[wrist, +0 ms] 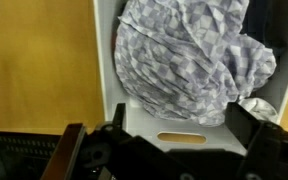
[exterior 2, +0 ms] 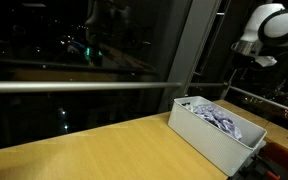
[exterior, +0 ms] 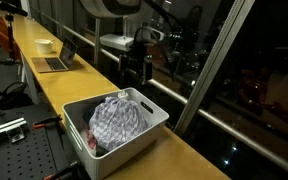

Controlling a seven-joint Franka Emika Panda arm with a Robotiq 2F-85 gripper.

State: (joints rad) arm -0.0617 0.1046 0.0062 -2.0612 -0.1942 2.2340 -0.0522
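My open gripper will move down past the bin's rim onto the cloth's raised middle (exterior: 121,117) and close, because the bundled cloth lies heaped inside the bin (exterior: 144,138) below it.
A white plastic bin (exterior: 144,138) stands on the long wooden counter (exterior: 184,160) by the window. A bundled cloth with a lavender and white checked pattern (exterior: 119,118) fills it. My gripper (exterior: 134,68) hangs open in the air behind and above the bin, holding nothing. In the wrist view the cloth (wrist: 189,55) lies under me, and the bin's wall (wrist: 144,120) with its handle slot sits between my dark fingers (wrist: 246,125); the gripper (wrist: 181,118) touches neither. In an exterior view the arm comes in at the top right, above the bin (exterior 2: 209,140) and cloth (exterior 2: 219,115).
An open laptop (exterior: 56,60) and a small white bowl (exterior: 44,45) sit farther down the counter. Dark window glass and a metal rail (exterior 2: 84,86) run along its far side. A perforated metal table (exterior: 19,150) stands next to the bin.
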